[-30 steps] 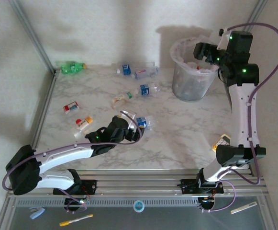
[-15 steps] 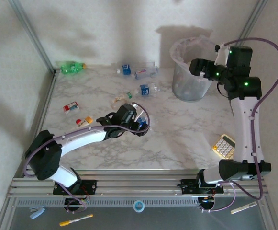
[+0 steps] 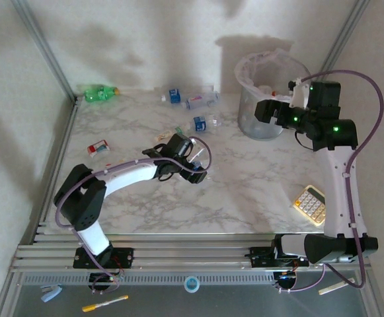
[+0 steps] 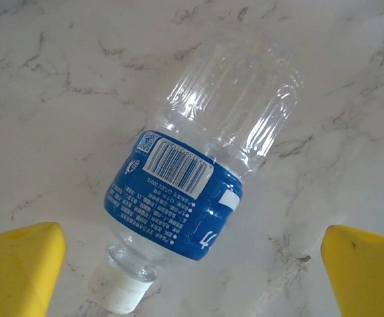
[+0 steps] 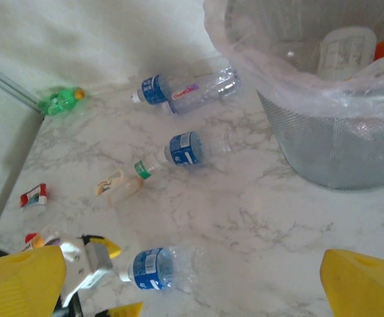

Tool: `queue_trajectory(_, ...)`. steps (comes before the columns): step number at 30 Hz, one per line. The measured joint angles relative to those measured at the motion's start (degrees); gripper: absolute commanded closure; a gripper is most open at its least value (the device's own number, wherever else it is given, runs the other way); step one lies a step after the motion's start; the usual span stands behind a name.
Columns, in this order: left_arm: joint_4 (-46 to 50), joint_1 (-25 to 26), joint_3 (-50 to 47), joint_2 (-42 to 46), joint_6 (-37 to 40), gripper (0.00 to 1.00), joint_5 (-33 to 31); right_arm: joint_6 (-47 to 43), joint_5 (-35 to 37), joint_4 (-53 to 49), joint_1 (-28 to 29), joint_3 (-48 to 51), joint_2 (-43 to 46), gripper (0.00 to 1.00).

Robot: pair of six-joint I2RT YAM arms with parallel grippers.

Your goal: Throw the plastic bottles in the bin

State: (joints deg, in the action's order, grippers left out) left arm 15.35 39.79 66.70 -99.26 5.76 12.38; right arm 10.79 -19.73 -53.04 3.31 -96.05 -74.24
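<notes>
The blue label (image 4: 192, 191) near the cap is next: I should lower my left gripper and close its fingers around the label.
A clear bottle with a blue label (image 4: 192, 191) and a white cap lies on the marble table. My left gripper (image 4: 192, 281) is open over it, one yellow finger (image 4: 20, 264) on each side of the cap end, not touching. In the top view this gripper (image 3: 193, 164) sits at the table's middle. My right gripper (image 3: 263, 109) hangs open and empty beside the near side of the bin (image 3: 261, 124), which holds several bottles (image 5: 342, 49). More bottles lie behind: green (image 3: 99, 92), blue-labelled (image 3: 174, 96), clear (image 3: 203, 100), blue-labelled (image 3: 201, 123), beige (image 3: 167, 136), red-labelled (image 3: 98, 146).
A beige calculator (image 3: 309, 203) lies at the near right by the right arm. Metal frame posts and walls close the table at the left and back. The marble (image 3: 244, 178) between the left gripper and the bin is bare.
My left arm has stretched forward and brought its open gripper over the blue-labelled bottle's cap end. My right gripper has come away from above the bin, lower and nearer.
</notes>
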Motion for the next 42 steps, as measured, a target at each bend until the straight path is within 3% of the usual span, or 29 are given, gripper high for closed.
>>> queue_trajectory(11,4.0,-0.3,5.0,-8.4,4.0,0.11,2.4,-0.1,-1.4,-1.3,0.6,2.7,1.1,0.01)
queue_trajectory(20,3.8,-0.3,5.0,-9.2,4.3,0.43,3.3,-0.2,-3.0,-1.2,0.8,7.1,2.2,0.01)
queue_trajectory(25,1.6,-0.3,3.8,-8.8,3.9,0.53,3.7,-0.2,-3.6,-0.3,0.8,9.3,2.4,0.01)
queue_trajectory(32,-0.9,-0.3,-0.3,-5.2,2.6,0.54,4.7,0.0,-4.6,0.8,0.8,12.5,2.6,0.01)
queue_trajectory(42,-7.5,0.4,-5.2,6.3,-0.3,0.57,4.3,1.7,-7.2,3.7,0.8,16.5,2.8,0.01)
